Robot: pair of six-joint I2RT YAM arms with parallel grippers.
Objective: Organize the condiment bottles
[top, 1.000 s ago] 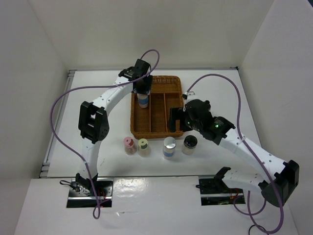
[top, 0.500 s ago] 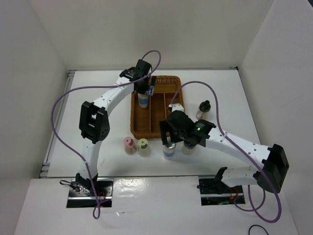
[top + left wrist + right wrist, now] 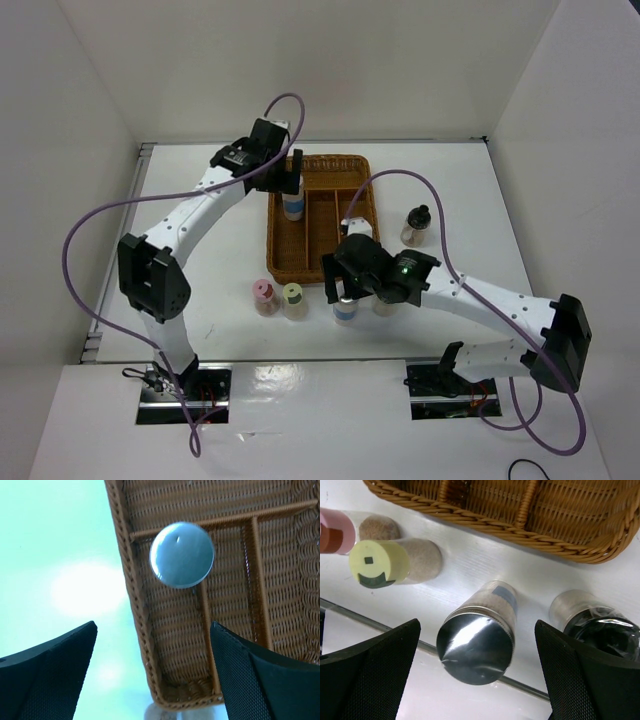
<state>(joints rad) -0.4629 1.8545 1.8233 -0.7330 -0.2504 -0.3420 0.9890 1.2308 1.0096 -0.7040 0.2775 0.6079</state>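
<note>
My right gripper will move down next onto the silver cap of the bottle [image 3: 345, 300] in front of the tray and close, because the cap is below it, between its open fingers.
In the left compartment of the wicker tray [image 3: 330, 158] stands a white, silver-capped condiment bottle [image 3: 293, 207], its cap [image 3: 182, 555] seen from above. My left gripper [image 3: 283, 182] hangs open above and to the front left of it, holding nothing. My right gripper [image 3: 345, 287] is open, its fingers [image 3: 365, 675] either side of a second silver-capped bottle [image 3: 476, 647] in front of the tray, without touching it. Left of that bottle stand the pink-capped bottle [image 3: 263, 295] and the yellow-green-capped bottle [image 3: 293, 297]. A black-topped bottle [image 3: 602, 632] stands just to its right, and another [image 3: 414, 226] to the right of the tray.
The tray [image 3: 520, 510] has several long compartments split by wicker dividers [image 3: 252, 575]. White walls close in the table on three sides. The near table edge runs just in front of the front row of bottles. Purple cables loop over both arms.
My left gripper has opened, let go of the white bottle in the tray and drawn up and back. My right arm has swung from beside the tray to over the front silver-capped bottle.
</note>
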